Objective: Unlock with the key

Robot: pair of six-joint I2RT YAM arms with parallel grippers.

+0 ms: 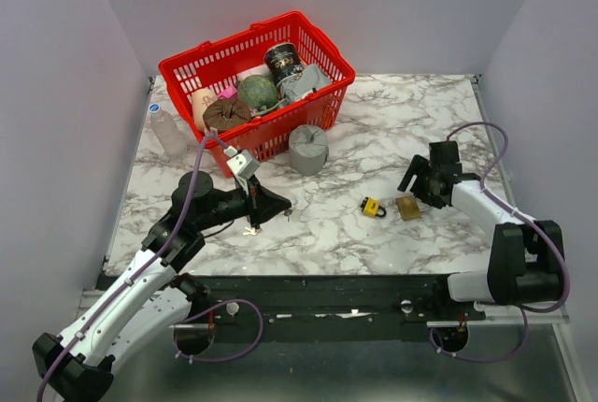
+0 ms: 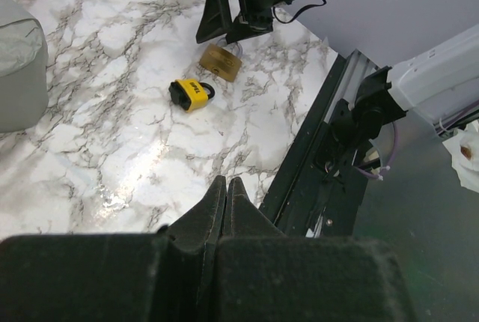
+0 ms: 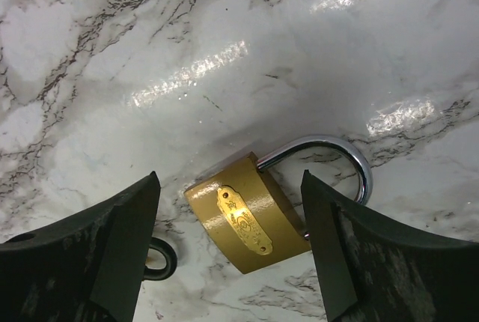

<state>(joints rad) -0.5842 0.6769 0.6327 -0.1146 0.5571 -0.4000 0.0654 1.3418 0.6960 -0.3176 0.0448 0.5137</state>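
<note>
The chrome shackle's far leg (image 3: 276,156) sticks out from the brass body, so my right gripper will next go down to the brass padlock and then close on that leg.
A brass padlock (image 3: 251,221) with a silver shackle (image 3: 333,150) lies flat on the marble table (image 1: 374,131). It also shows in the top view (image 1: 407,207) and the left wrist view (image 2: 219,62). My right gripper (image 3: 230,187) is open and hangs just above it, one finger on each side of the body. It holds nothing. My left gripper (image 1: 276,204) is shut, high over the table at front left, well left of the lock. Its closed fingertips (image 2: 226,187) hold a small key between them. A small pale object (image 1: 250,230) lies below it.
A yellow padlock (image 1: 372,206) with a black shackle lies just left of the brass one. A grey roll (image 1: 307,149) stands mid-table. A red basket (image 1: 322,50) of items sits at the back left, a clear bottle (image 1: 169,131) beside it.
</note>
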